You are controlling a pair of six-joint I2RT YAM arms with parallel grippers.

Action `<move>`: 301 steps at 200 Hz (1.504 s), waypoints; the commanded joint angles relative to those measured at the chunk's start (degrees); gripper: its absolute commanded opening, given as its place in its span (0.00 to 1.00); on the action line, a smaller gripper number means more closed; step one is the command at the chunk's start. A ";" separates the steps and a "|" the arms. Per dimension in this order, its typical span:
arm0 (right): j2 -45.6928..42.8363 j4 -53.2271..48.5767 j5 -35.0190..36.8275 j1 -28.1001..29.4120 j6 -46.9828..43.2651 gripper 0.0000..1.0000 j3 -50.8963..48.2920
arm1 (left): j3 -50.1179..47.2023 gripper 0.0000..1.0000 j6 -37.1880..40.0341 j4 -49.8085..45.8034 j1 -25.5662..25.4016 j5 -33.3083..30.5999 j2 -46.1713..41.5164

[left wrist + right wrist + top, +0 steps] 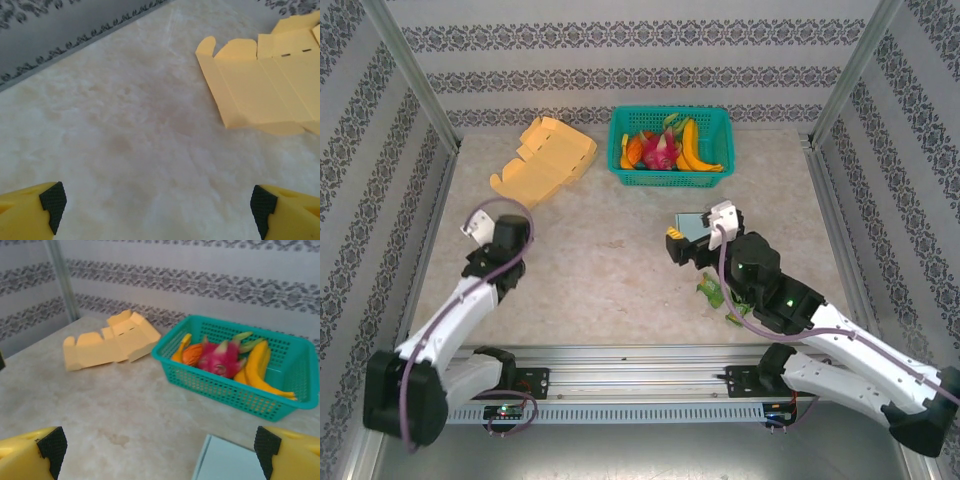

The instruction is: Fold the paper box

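The paper box lies beyond my left gripper's open fingers, so I will move my left gripper outward and down, with a turn, onto the near edge of the flap (531,204) (226,124).
The paper box (545,158) is a flat, unfolded yellow cut-out lying at the back left of the table. In the left wrist view the paper box (270,85) lies ahead and to the right. My left gripper (157,205) is open over bare table, well short of it, with nothing between its yellow fingers (50,202). In the top view the left gripper (503,232) points toward the box. My right gripper (695,232) stands open near the table's middle, far from the paper box (110,342) and holding nothing. Its fingertips (50,445) sit wide apart.
A teal basket (718,172) with bananas, a dragon fruit and other fruit stands at the back centre, to the right of the box. A pale blue flat item (225,462) lies just under the right gripper. A small green leafy thing (713,293) lies by the right arm.
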 commanded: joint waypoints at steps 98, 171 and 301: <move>-0.77 12.19 -19.51 -6.07 7.64 0.98 -9.84 | 19.34 0.81 -7.05 29.84 17.17 39.32 44.28; -1.19 10.65 -16.94 -4.07 6.37 0.98 -8.98 | 19.15 0.75 -13.17 27.43 13.69 38.83 46.49; 1.22 8.38 -14.58 -1.53 4.21 0.98 -7.42 | 9.81 0.00 -15.28 26.30 6.49 33.44 27.17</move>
